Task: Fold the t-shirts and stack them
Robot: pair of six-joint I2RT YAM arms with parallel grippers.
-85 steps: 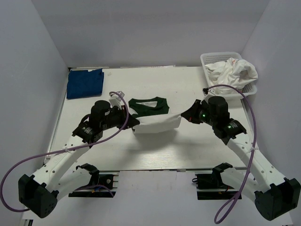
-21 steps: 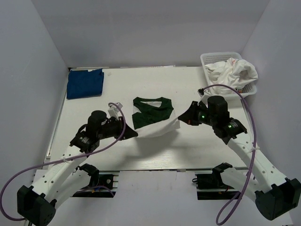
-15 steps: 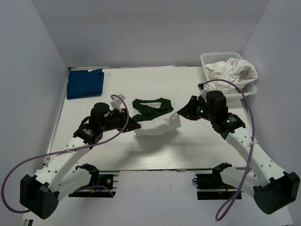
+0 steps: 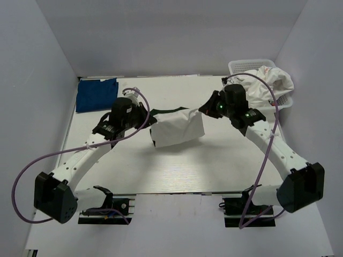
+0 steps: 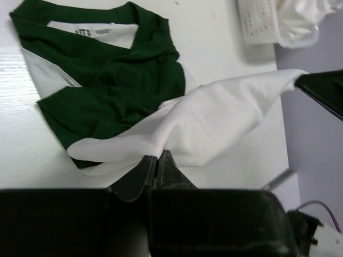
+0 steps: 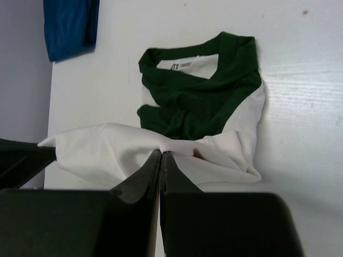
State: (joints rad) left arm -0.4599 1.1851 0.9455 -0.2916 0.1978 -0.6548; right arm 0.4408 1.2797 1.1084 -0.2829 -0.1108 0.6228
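Observation:
Next, my left gripper will move outward and down and release the hem corner at the green collar, since the collar lies outward of my gripper and below it.
The white t-shirt with dark green sleeves and collar (image 4: 177,127) lies mid-table, its white lower half lifted and folded back over the green top. My left gripper (image 4: 150,119) is shut on the shirt's left hem corner (image 5: 155,155). My right gripper (image 4: 202,110) is shut on the right hem corner (image 6: 161,151). The green collar (image 5: 102,32) and folded sleeves (image 6: 198,107) show under the raised cloth. A folded dark blue t-shirt (image 4: 96,94) lies at the far left. Other white shirts (image 4: 265,85) fill the basket.
A white plastic lattice basket (image 4: 244,66) stands at the far right corner against the wall. Grey walls close the table on three sides. Purple cables loop from both arms.
Both grippers have carried the shirt's white hem up and away from me, over the green collar area. The arms have stretched further out.

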